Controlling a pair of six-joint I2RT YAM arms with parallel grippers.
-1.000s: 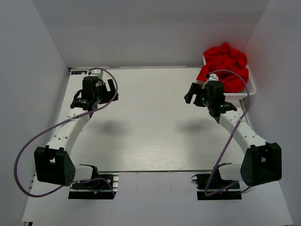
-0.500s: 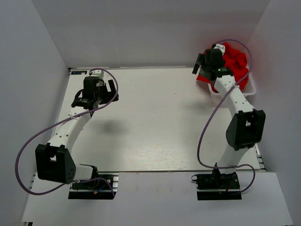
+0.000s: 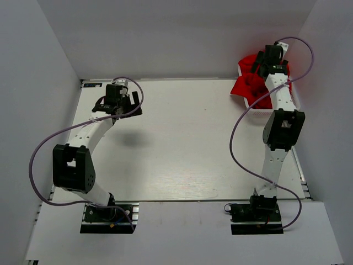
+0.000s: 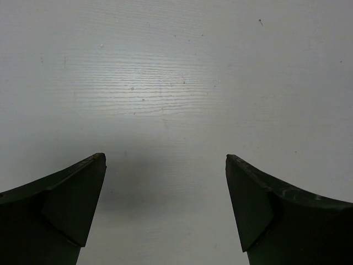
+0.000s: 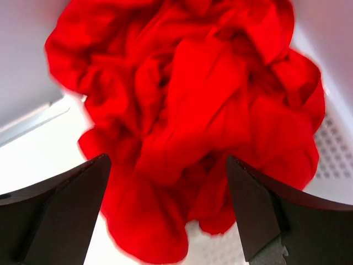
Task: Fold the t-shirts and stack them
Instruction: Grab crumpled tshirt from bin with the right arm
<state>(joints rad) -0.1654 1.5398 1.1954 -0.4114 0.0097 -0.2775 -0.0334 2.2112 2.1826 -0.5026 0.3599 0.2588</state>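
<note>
To grab the raised fold in the middle of the heap, my right gripper needs to lower its open fingers onto that fold first, then close.
A crumpled heap of bright red t-shirts (image 3: 251, 84) lies in a white lattice basket (image 3: 295, 104) at the table's far right corner. It fills the right wrist view (image 5: 193, 110). My right gripper (image 3: 265, 62) hovers over the heap, open and empty, its jaws wide apart with the cloth below them (image 5: 165, 165). My left gripper (image 3: 118, 104) is open and empty over the bare white table (image 4: 165, 83) at the far left.
White walls enclose the table on the left, back and right. The basket's perforated floor (image 5: 336, 149) shows beside the heap. Purple cables loop from both arms.
My right arm has stretched out to the far right corner and now hangs over the red heap. My left arm has swung slightly right and forward.
</note>
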